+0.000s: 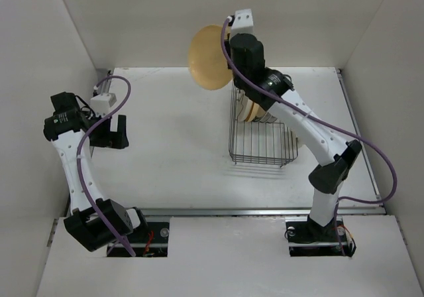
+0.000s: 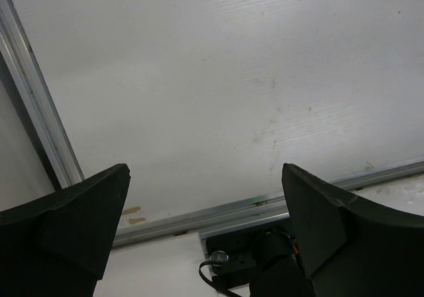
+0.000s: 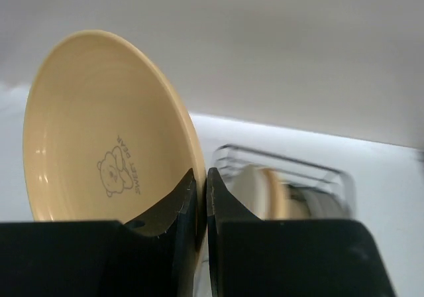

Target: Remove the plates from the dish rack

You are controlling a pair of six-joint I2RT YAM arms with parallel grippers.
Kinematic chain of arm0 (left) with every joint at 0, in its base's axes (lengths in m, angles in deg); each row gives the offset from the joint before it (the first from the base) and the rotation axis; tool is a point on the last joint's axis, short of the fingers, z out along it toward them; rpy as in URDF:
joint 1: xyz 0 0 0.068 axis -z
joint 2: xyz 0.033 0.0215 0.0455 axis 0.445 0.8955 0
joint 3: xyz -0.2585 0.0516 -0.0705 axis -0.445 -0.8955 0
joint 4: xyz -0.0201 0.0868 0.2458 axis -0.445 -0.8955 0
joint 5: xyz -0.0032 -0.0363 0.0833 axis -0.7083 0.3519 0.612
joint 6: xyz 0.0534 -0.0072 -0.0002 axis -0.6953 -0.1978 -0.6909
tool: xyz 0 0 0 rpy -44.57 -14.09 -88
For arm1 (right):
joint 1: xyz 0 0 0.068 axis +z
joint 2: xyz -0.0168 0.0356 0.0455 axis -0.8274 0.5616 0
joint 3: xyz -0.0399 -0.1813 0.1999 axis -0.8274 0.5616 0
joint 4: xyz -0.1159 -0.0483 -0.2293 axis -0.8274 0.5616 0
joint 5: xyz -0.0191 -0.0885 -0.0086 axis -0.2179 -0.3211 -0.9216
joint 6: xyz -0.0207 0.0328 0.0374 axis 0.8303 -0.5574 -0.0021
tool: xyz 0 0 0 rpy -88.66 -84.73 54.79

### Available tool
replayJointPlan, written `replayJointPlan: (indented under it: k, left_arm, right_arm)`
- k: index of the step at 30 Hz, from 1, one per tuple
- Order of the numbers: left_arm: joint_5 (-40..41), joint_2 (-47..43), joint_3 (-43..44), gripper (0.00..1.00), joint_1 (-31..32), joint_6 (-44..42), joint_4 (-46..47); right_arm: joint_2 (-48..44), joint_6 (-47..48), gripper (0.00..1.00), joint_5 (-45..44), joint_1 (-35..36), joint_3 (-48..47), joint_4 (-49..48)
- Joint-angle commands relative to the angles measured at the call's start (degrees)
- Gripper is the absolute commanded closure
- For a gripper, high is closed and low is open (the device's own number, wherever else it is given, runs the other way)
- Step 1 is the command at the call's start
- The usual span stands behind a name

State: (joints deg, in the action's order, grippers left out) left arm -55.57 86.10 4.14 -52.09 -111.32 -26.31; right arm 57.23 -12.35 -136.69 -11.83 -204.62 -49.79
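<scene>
The bare part of the tabletop between rack [image 1: 262, 138] and left gripper is clear of dishes, so my right gripper will move back down toward it next and release the plate there.
A yellow-orange plate [image 1: 211, 57] with a small bear print [image 3: 99, 131] hangs on edge in the air above and left of the dish rack [image 1: 262, 138]. My right gripper [image 1: 230, 44] [image 3: 201, 178] is shut on its rim, one finger on each face. Below it, blurred in the right wrist view, the black wire dish rack [image 3: 331, 181] still holds cream and pale plates [image 3: 255, 191] standing upright at its far end [image 1: 255, 111]. Far off at the table's left side, my left gripper [image 1: 112, 132] [image 2: 205, 178] is open with nothing between its fingers [image 2: 79, 224].
White walls close in the table on the left, back and right. A metal rail [image 1: 258, 211] runs along the table's near edge, and another [image 2: 40, 111] along its left side. The left arm's base [image 2: 265, 257] shows beneath the left gripper.
</scene>
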Motion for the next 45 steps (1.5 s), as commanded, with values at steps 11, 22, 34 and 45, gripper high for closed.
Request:
replayJointPlan:
  k: [11, 22, 34, 45]
  left_arm:
    - [-14.4, 0.2, 4.1, 0.01, -2.9, 5.5, 0.2]
    - [-10.8, 6.3, 1.7, 0.01, -0.1, 0.3, -5.0]
    - [-9.2, 3.1, 2.4, 0.01, -0.1, 2.8, -1.9]
    - [-4.3, 3.7, 1.9, 0.01, -0.1, 4.4, -0.6]
  right_arm:
    - [17.1, -23.7, 1.00, 53.0, 0.6, 9.9, -4.8]
    - [27.6, -27.5, 0.93, 54.5, 0.6, 9.4, -4.4]
    - [18.1, -23.3, 0.25, 46.6, 0.6, 4.1, 1.6]
    - [-4.2, -24.6, 0.19, 25.5, -13.5, 7.3, 20.8]
